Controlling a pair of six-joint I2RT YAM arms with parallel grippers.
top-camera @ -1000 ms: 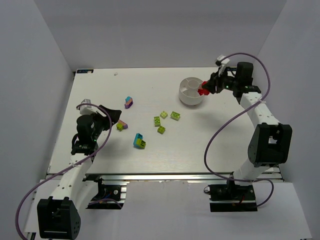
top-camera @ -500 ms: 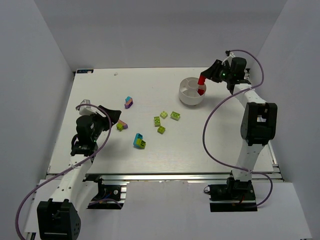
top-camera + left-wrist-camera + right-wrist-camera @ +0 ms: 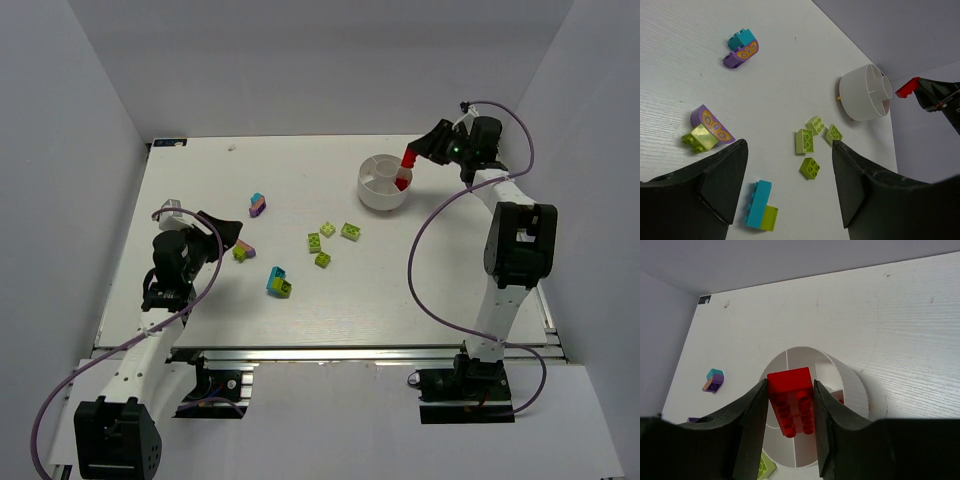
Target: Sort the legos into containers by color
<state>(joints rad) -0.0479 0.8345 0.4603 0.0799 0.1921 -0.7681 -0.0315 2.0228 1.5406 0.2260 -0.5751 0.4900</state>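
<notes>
I should next lower the red brick in my right gripper over the dish's wedge section holding another red piece [image 3: 401, 184], then release it.
My right gripper [image 3: 411, 159] is shut on a red brick [image 3: 407, 161] and holds it above the right rim of the round white dish [image 3: 372, 192]. In the right wrist view the red brick [image 3: 791, 401] sits between the fingers over the dish's wedge compartments [image 3: 851, 385]. Another red piece [image 3: 401, 184] lies inside the dish. My left gripper [image 3: 228, 236] is open and empty, above a lime-purple clump [image 3: 707, 131]. Loose lime bricks [image 3: 804, 141] [image 3: 810, 168], a cyan-lime clump [image 3: 761, 206] and a purple-cyan clump [image 3: 741, 47] lie on the table.
Grey walls enclose the table on the left, back and right. The right arm's purple cable [image 3: 430, 262] loops over the table's right side. The loose bricks lie mid-table between the left gripper and the dish [image 3: 865, 92].
My right gripper has moved the red brick towards the back to above the dish's right rim, and the right arm has straightened. The left arm has not moved.
</notes>
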